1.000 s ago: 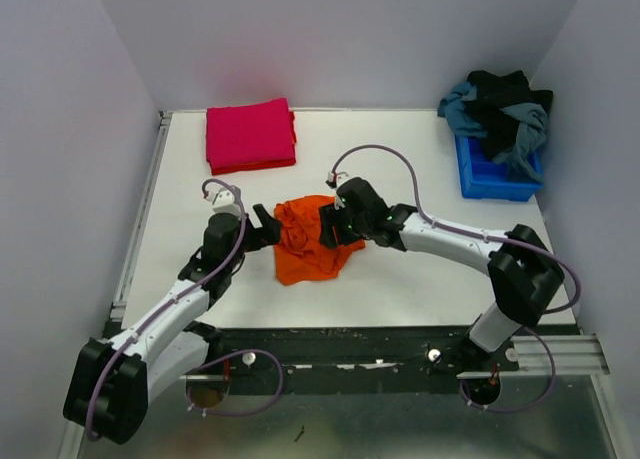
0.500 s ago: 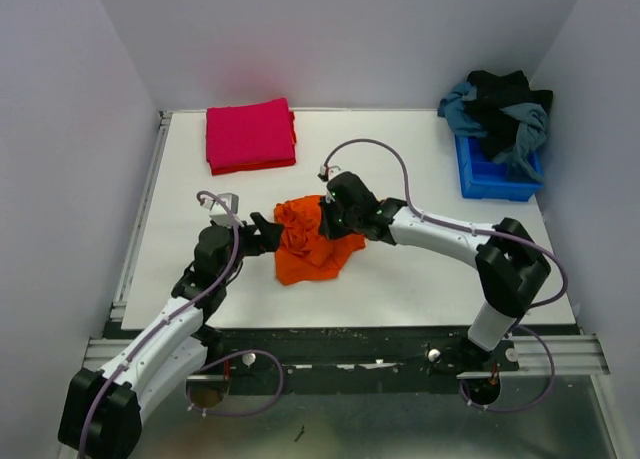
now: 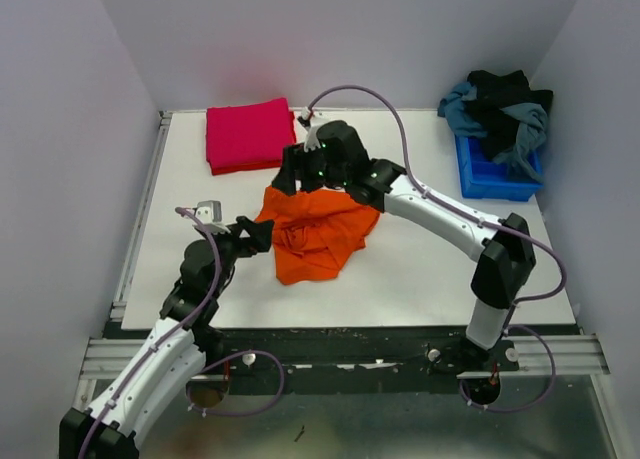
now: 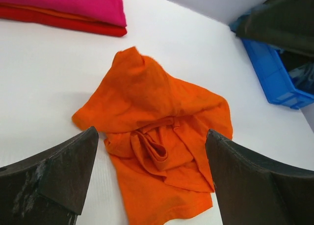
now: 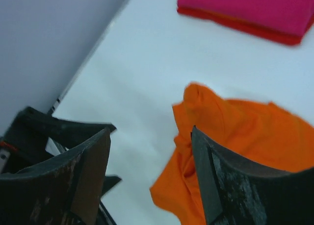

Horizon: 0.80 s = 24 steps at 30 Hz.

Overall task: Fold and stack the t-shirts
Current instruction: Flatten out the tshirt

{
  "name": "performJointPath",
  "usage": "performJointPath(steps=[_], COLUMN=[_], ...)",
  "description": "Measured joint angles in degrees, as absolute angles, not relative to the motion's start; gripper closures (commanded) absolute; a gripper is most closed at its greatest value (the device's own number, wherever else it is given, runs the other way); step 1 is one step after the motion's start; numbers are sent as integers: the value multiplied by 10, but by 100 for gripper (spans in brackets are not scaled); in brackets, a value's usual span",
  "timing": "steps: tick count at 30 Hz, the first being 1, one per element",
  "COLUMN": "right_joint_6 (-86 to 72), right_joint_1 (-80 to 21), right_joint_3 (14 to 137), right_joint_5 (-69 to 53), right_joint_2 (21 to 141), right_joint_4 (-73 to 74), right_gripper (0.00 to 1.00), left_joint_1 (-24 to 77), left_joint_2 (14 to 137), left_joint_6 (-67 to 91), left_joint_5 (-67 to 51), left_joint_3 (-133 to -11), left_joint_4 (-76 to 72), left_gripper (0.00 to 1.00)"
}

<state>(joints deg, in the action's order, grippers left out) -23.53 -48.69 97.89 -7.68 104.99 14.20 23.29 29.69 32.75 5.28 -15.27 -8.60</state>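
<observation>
My left gripper needs to go down toward the orange t-shirt's jutting side corner (image 3: pixel 264 215) (image 4: pixel 92 120) and put its fingers around the t-shirt's edge there, because the corner sticks out over bare tabletop.
The orange t-shirt (image 3: pixel 318 234) lies crumpled in the middle of the table; it also shows in the left wrist view (image 4: pixel 157 146) and the right wrist view (image 5: pixel 235 137). The magenta-pink t-shirt (image 3: pixel 250 134) lies folded to a rectangle at the back left, also seen in the left wrist view (image 4: pixel 64 4) and the right wrist view (image 5: pixel 250 7). My left gripper (image 3: pixel 258 235) is open and empty just left of the orange shirt. My right gripper (image 3: pixel 293 174) is open and empty above the shirt's far left edge.
A blue bin (image 3: pixel 495 169) heaped with dark and blue-grey clothes (image 3: pixel 500 114) stands at the back right; it also shows in the left wrist view (image 4: pixel 274 73). Grey walls close in the table on three sides.
My right gripper has let go of the orange shirt and moved back and left. The shirt has spread wider toward the back. My left arm has risen a little beside the shirt.
</observation>
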Motion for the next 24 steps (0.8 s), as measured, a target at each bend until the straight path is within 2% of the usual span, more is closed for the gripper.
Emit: performJointPath(steps=[4,5,6,12,22,23,24], right_joint_6=[-235,-236,-235,-249,-269,-270,-270], right_joint_1=[-487,-487,-487,-487,-487,-487,-487], right_joint_3=[851,807,773,609,531,531,531], right_joint_5=[-40,-27,-18,11,12,11,8], right_joint_2=[993,971,952,845,800,800,800], right_joint_4=[149,151,153,145,126,124,120], right_gripper=[47,50,50,50,50,49,47], left_joint_1=[233,233,233,233,229,229,228], left_joint_2=[333,352,382,572,765,777,790], left_joint_6=[335,338,342,349,340,340,340], left_joint_5=[77,82,86,112,126,127,128], left_joint_3=[-153,-154,-157,-233,-319,-324,-331], left_joint_4=[-80,-81,-82,-59,-67,-67,-67], left_gripper=[1,4,7,9,17,23,35])
